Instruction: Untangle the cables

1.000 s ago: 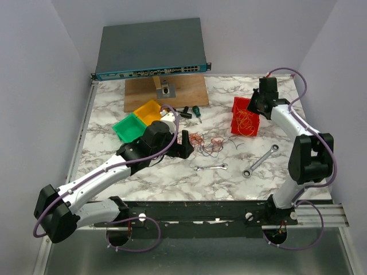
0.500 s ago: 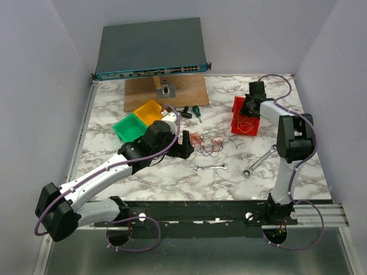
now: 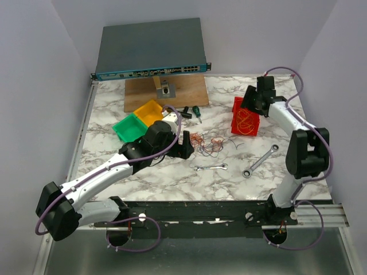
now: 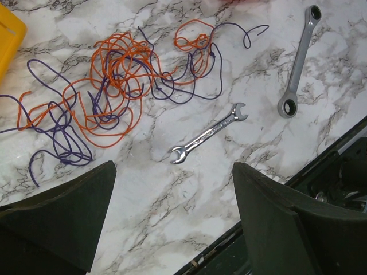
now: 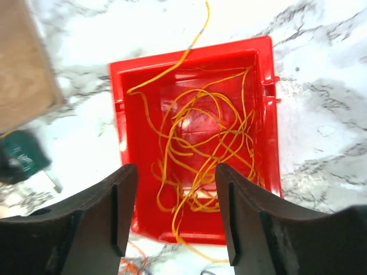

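Observation:
My left gripper should move outward and go down with open fingers onto the dense clump of orange loops, because the orange cables are bunched thickest there around purple cable.
A loose tangle of orange and purple cables (image 3: 206,143) (image 4: 117,74) lies on the marble table's middle. My left gripper (image 3: 186,147) (image 4: 172,220) hovers just left of it, open, with only bare marble between its fingers. Yellow cables (image 5: 203,146) lie coiled inside a red bin (image 3: 237,109) (image 5: 129,143) at the right. One yellow strand hangs over the bin's far rim, and another trails over the near rim. My right gripper (image 3: 251,105) (image 5: 175,223) is above that bin, open and holding nothing.
A small open-end wrench (image 3: 210,167) (image 4: 209,133) and a ratchet wrench (image 3: 261,160) (image 4: 298,63) lie near the front. Green bin (image 3: 129,127), yellow bin (image 3: 148,112), screwdrivers (image 3: 192,112), a wooden board (image 3: 166,91) and a network switch (image 3: 152,51) sit at the back left.
My right gripper went from shut to open above the red bin, after shifting slightly over it. The left arm has barely moved.

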Robot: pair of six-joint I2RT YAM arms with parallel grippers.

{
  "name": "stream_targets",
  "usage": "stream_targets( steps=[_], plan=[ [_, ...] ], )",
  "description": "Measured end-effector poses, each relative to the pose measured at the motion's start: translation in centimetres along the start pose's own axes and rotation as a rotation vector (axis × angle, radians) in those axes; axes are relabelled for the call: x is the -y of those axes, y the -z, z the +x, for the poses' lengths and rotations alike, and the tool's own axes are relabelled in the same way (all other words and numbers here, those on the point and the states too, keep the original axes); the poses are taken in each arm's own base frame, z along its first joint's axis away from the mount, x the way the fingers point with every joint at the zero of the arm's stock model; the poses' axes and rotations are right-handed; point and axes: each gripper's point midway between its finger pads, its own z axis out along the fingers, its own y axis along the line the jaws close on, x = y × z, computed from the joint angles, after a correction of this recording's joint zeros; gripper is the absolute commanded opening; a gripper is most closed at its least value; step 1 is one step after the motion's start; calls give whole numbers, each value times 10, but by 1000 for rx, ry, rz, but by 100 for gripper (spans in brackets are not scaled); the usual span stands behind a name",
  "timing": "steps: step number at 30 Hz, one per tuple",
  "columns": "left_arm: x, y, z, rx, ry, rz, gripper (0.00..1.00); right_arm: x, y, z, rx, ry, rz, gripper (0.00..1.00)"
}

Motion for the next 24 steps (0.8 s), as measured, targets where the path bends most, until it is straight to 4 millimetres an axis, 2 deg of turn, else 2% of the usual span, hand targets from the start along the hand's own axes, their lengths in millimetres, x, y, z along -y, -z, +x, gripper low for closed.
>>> stream_targets(
  steps=[3, 5, 8, 11, 16, 18, 21, 24],
  plan=[
    [-1, -3, 2, -11, -3, -6, 86, -6, 34, -20, 72, -4, -33, 75],
    [-2, -7, 3, -26, -6, -14, 86, -9, 52, -27, 106, -3, -56, 77],
    [-3, -16, 2, -46, -13, -33, 86, -14, 76, -16, 114, 5, -112, 76],
    [-6, -25, -1, -61, -19, -60, 86, -24, 97, 15, 79, 35, -185, 72],
    [-14, -38, 0, -88, -37, -114, 84, -70, 119, 82, -20, 165, -368, 63],
    [-20, -41, 3, -97, -44, -141, 84, -81, 123, 113, -71, 210, -427, 62],
    [-27, -42, 2, -98, -42, -158, 83, -83, 119, 152, -150, 248, -455, 62],
    [-36, -47, 2, -106, -31, -179, 81, -84, 112, 173, -200, 271, -450, 63]
  ],
)
